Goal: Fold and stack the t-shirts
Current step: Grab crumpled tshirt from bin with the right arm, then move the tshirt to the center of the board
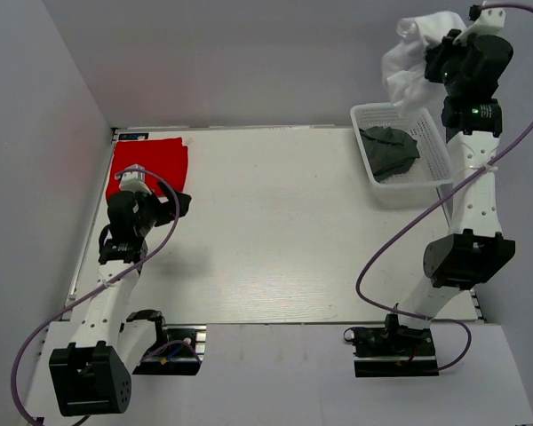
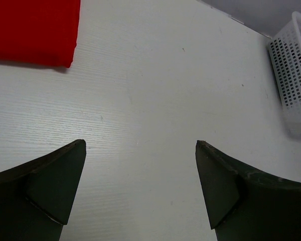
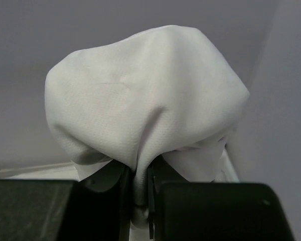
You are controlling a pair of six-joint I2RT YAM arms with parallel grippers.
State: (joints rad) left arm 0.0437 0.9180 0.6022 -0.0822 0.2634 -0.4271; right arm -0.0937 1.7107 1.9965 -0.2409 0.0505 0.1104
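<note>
I will lower my left gripper to the bare tabletop beside the red t-shirt, where there is room to spread, and grip the white t-shirt (image 1: 409, 62).
The bright red t-shirt (image 1: 148, 165) lies folded flat at the table's far left; its corner shows in the left wrist view (image 2: 32, 30). My left gripper (image 1: 174, 206) is open and empty just in front of it, over bare table (image 2: 140, 145). My right gripper (image 1: 437, 49) is shut on the white t-shirt (image 1: 409, 62), holding it bunched high above the basket; in the right wrist view the cloth (image 3: 145, 95) balloons over the pinched fingers (image 3: 139, 173). The dark grey-green t-shirt (image 1: 391, 151) lies crumpled inside the basket.
The white plastic lattice basket (image 1: 437, 164) stands at the table's far right; its corner shows in the left wrist view (image 2: 293, 75). Grey walls enclose the left, back and right. Purple cables loop from both arms.
</note>
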